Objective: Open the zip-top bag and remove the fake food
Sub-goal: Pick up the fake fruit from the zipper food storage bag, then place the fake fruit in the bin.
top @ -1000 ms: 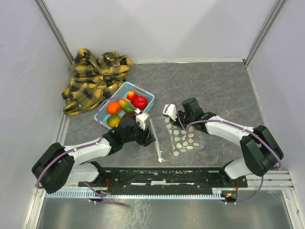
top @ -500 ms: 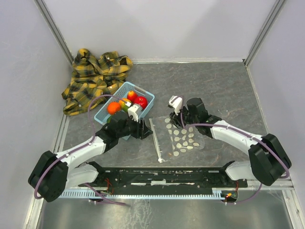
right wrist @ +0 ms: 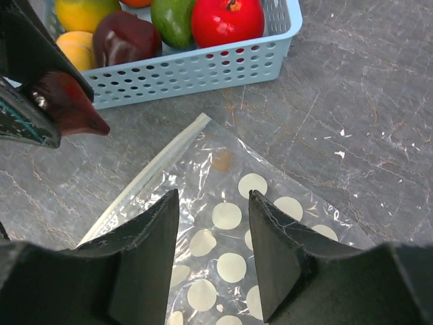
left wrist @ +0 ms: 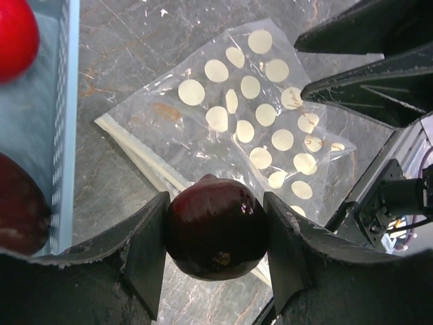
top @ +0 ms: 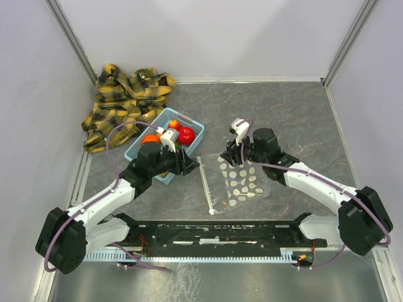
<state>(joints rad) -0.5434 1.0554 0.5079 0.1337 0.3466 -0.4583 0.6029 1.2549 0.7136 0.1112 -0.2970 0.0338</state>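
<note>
I should move my left gripper to the left in the top view, over the inside of the basket, and release the maroon fruit there. The other fruits lie there.
The zip-top bag (top: 238, 180) lies flat and limp on the table, its white zip strip (top: 206, 185) on the left side. My left gripper (top: 184, 165) is shut on one dark maroon piece of fake food (left wrist: 215, 230), held above the table between the bag (left wrist: 247, 122) and the basket. In the right wrist view that fruit (right wrist: 71, 103) shows at the left edge. My right gripper (right wrist: 213, 203) hangs open just over the bag's (right wrist: 226, 254) far end, nothing between its fingers. Red (right wrist: 226, 19), green (right wrist: 172, 19), maroon (right wrist: 125, 37) and yellow-orange (right wrist: 78, 47) fruits lie in the basket.
The light blue slotted basket (top: 196, 128) stands left of the bag, close to my left gripper. A yellow plaid cloth (top: 123, 104) is heaped in the back left corner. Walls close the table on the left, back and right.
My right gripper has opened and drawn back slightly from the bag. My left gripper has carried the maroon fruit away from the bag's mouth, up and left toward the basket.
</note>
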